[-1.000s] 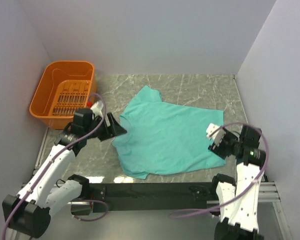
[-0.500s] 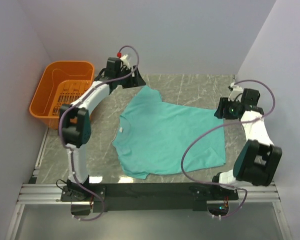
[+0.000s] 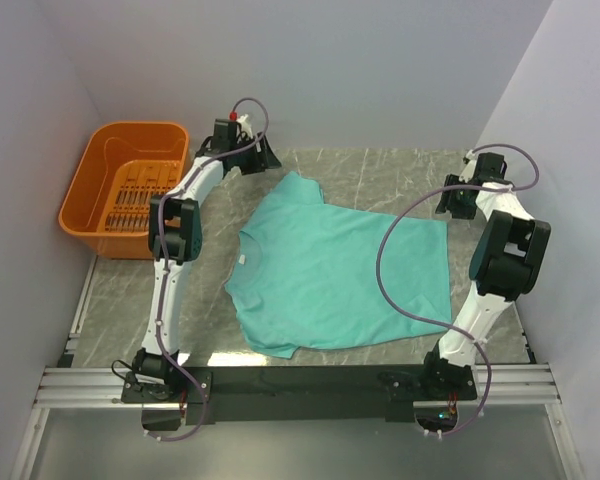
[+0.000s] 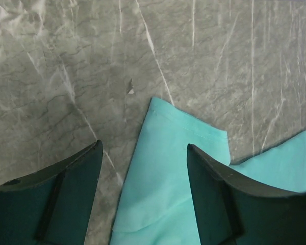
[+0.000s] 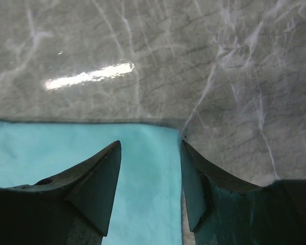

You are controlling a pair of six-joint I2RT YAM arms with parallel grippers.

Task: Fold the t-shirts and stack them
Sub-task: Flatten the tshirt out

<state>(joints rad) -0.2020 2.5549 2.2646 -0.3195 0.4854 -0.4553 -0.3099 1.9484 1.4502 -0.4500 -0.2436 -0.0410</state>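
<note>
My left gripper moves down and to the right in the top view onto the far sleeve's tip (image 3: 292, 177) (image 4: 152, 112) next, because its open fingers still hover beside that tip.
The teal-green t-shirt (image 3: 340, 270) lies spread flat on the marble table, collar to the left. My left gripper (image 3: 268, 162) is open at the far side, just above the shirt's far sleeve (image 3: 298, 187). In the left wrist view the sleeve (image 4: 173, 153) lies between the open fingers (image 4: 66, 194) of that gripper (image 4: 144, 148). My right gripper (image 3: 450, 207) is open at the shirt's far right corner (image 3: 438, 226). In the right wrist view that corner (image 5: 148, 168) lies between the open dark fingers (image 5: 92, 178) of the gripper (image 5: 150, 145). Neither gripper holds cloth.
An orange slotted basket (image 3: 90, 195) stands at the far left, against the left wall. White walls close in the back and both sides. Bare marble table (image 3: 390, 170) shows behind the shirt. The arms' base rail (image 3: 300, 380) runs along the near edge.
Both arms have swung from the near side out to the far side of the table. The left gripper left the collar area for the far sleeve, the right one reached the far right corner. The shirt lies unmoved.
</note>
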